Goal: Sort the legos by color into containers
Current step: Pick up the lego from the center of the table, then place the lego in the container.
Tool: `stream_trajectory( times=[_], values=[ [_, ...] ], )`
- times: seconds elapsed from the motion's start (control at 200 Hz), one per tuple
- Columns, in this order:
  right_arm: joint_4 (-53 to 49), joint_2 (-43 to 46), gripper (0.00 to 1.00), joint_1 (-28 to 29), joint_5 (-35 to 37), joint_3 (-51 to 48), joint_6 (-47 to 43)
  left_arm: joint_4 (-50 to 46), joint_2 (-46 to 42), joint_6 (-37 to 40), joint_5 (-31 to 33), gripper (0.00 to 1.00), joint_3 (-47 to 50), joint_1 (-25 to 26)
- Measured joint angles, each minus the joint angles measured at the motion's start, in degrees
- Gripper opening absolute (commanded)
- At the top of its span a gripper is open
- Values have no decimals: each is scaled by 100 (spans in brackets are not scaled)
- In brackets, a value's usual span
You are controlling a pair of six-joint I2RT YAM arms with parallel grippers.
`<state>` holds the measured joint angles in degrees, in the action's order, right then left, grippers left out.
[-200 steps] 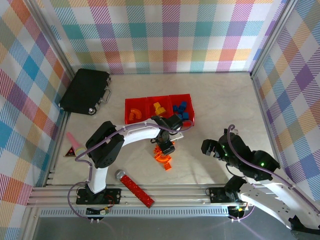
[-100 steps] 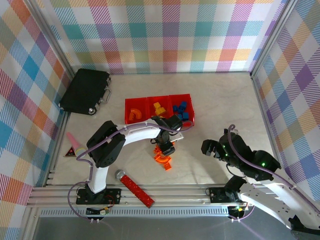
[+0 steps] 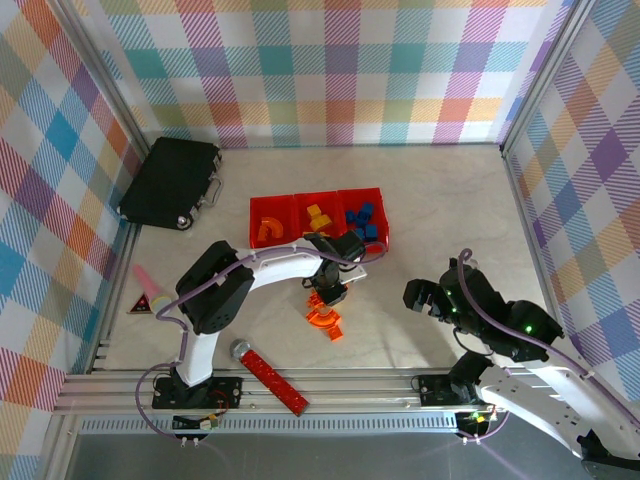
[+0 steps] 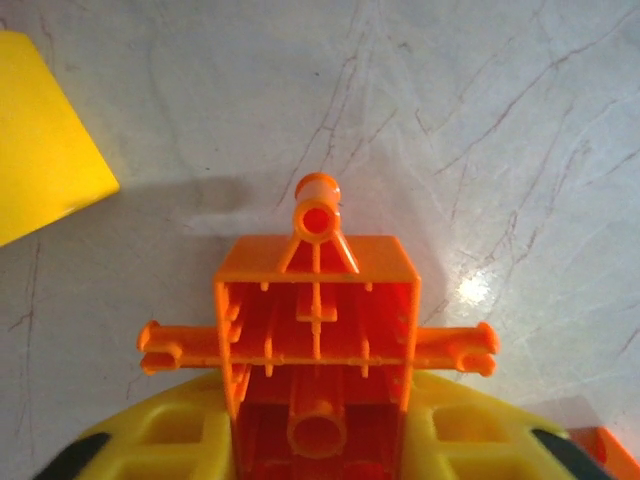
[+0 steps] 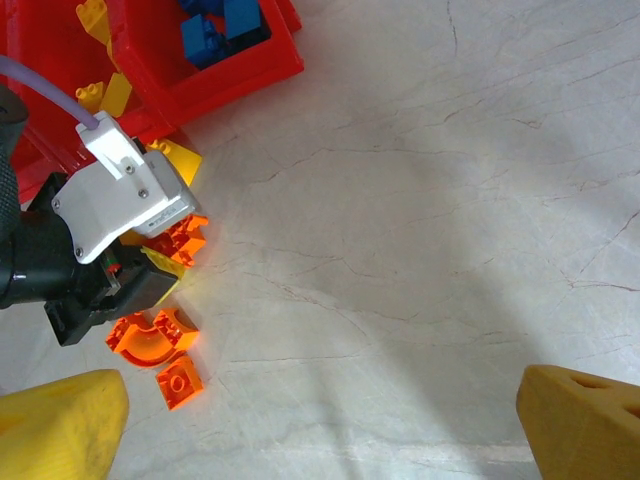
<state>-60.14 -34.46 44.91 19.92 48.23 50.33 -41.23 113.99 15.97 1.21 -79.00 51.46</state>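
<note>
My left gripper lifts this lego outward over the end red container toward the black case next, then releases it, since that container holds an orange lego.
My left gripper (image 3: 326, 292) is shut on an orange lego (image 4: 316, 320), its hollow underside facing the wrist camera between the yellow fingers (image 4: 150, 445). The right wrist view shows that brick (image 5: 183, 238) under the left wrist. An orange arch (image 3: 322, 319) and a small orange brick (image 3: 336, 333) lie just in front of it. A yellow lego (image 4: 40, 140) lies nearby. The red containers (image 3: 317, 205) stand behind, holding orange, yellow and blue (image 3: 362, 218) legos. My right gripper (image 3: 425, 297) hovers open to the right, nothing between its fingers (image 5: 60, 420).
A black case (image 3: 172, 182) lies at the back left. A red bar with a silver round end (image 3: 268, 375) rests near the front rail. A pink object (image 3: 150, 288) lies at the left edge. Bare marble tabletop (image 5: 420, 250) stretches under the right gripper.
The left gripper's jaws have closed on the orange lego and it has not yet moved toward the containers. The right arm has not moved.
</note>
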Motion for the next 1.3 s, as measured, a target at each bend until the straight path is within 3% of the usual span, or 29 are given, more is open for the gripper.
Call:
stream_trajectory(
  times=[0.19,0.375,0.515,0.75,0.86,0.995,1.105,1.3],
  values=[
    [4,-2,100,0,-70,0,24,133,-212,-101,210,8,243,0],
    [9,-81,100,0,-94,0,42,131,-826,-232,428,9,391,7],
    [50,-262,100,0,-96,0,37,127,-1604,-372,562,2,389,22],
    [254,-522,100,0,-151,44,-13,81,-2387,-595,1613,2,232,-105],
    [337,-560,100,0,-197,44,-26,85,-2339,-835,1864,3,197,-638],
    [372,-527,100,0,-260,42,-26,181,-2175,-1270,1784,3,192,-1683],
    [358,-435,100,0,-291,28,-26,396,-1976,-1672,1635,9,181,-2387],
    [254,-179,100,0,-297,28,-26,658,-1567,-2138,1215,12,-42,-2761]
  ],
)
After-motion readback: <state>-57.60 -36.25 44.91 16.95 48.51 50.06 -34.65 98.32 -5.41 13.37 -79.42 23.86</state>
